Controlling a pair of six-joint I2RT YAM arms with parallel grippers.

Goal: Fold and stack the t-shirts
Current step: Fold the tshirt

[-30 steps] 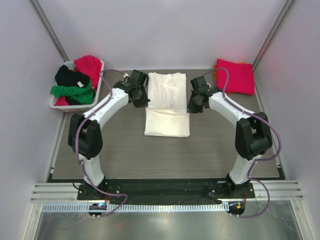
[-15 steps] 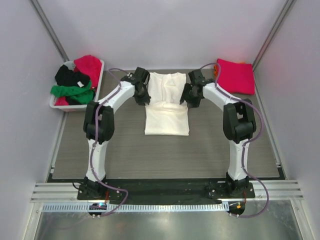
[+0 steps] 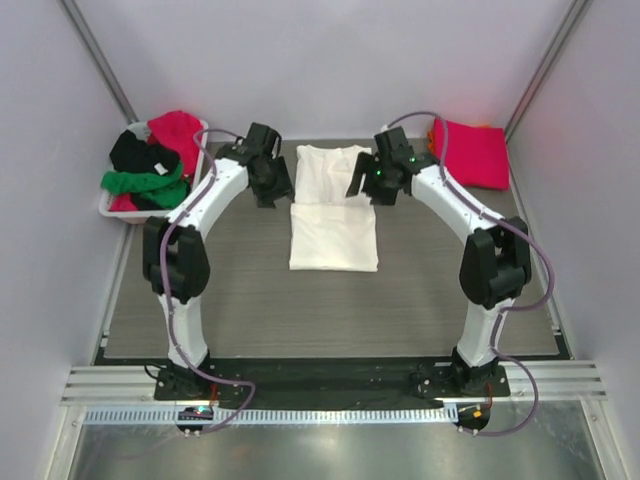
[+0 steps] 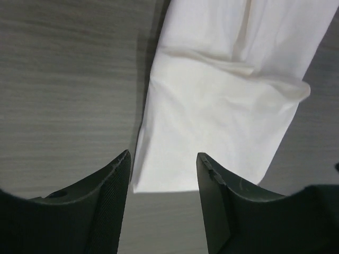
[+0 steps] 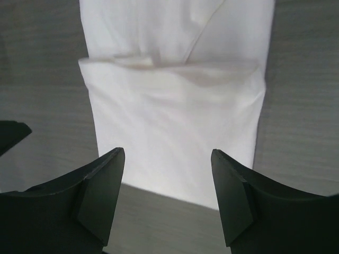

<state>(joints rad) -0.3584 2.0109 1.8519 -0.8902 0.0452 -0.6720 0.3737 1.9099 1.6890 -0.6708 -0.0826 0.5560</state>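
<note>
The far part of the cream-white t-shirt still reaches past the doubled layer. My left gripper will next move back and down onto the t-shirt's near corner on the basket side.
A cream-white t-shirt (image 3: 334,215) lies flat mid-table, its near half folded over into a doubled layer. My left gripper (image 3: 272,192) hovers above its left edge, open and empty; the left wrist view shows the shirt (image 4: 222,106) below and beyond the gripper (image 4: 163,159). My right gripper (image 3: 366,186) hangs over the shirt's right side, also open and empty, with the shirt (image 5: 175,106) beneath the gripper (image 5: 167,153). A folded magenta-pink t-shirt (image 3: 472,152) rests at the back right on an orange one (image 3: 433,133).
A white slotted basket (image 3: 122,213) stands at the back left, holding a red t-shirt (image 3: 175,130), a black one (image 3: 130,150) and a green one (image 3: 145,182). Grey walls close in the table on three sides.
Both grippers went from shut to open, let go of the white shirt's folded layer and lifted away toward the far end. The shirt now lies settled.
</note>
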